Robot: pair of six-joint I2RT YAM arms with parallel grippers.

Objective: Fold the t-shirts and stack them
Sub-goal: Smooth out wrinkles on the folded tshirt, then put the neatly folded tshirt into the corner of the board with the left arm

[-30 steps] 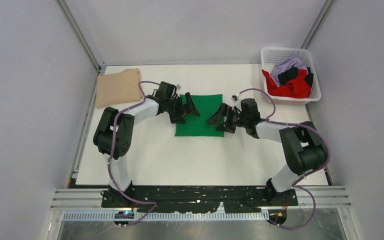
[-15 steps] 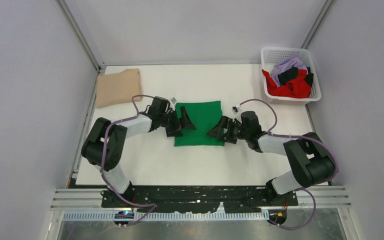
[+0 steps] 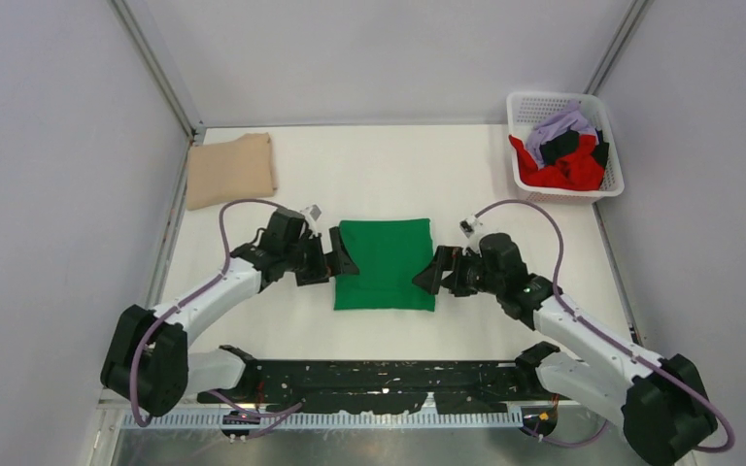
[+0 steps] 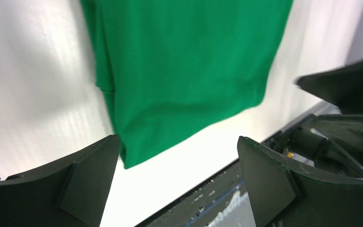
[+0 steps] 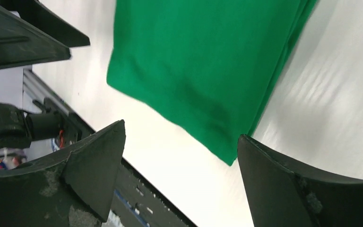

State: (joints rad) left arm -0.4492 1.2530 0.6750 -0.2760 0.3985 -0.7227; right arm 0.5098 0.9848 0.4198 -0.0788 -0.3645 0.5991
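Note:
I will move my left gripper outward, then down onto the green t-shirt's side edge nearest the tan t-shirt, as the green one is already folded flat.
A bright green t-shirt, folded into a rectangle, lies flat in the middle of the table. My left gripper stands open at its left edge and my right gripper stands open at its right edge. In the left wrist view the green t-shirt lies beyond the open left gripper, nothing between the fingers. The right wrist view shows the green t-shirt the same way past the open right gripper. A folded tan t-shirt lies at the back left.
A white lattice basket at the back right holds crumpled red, lilac and black t-shirts. The black base rail runs along the near table edge, close below the green t-shirt.
Both arms have drawn back toward the near edge, and the green t-shirt now lies nearer that edge than before. Both grippers stay open.

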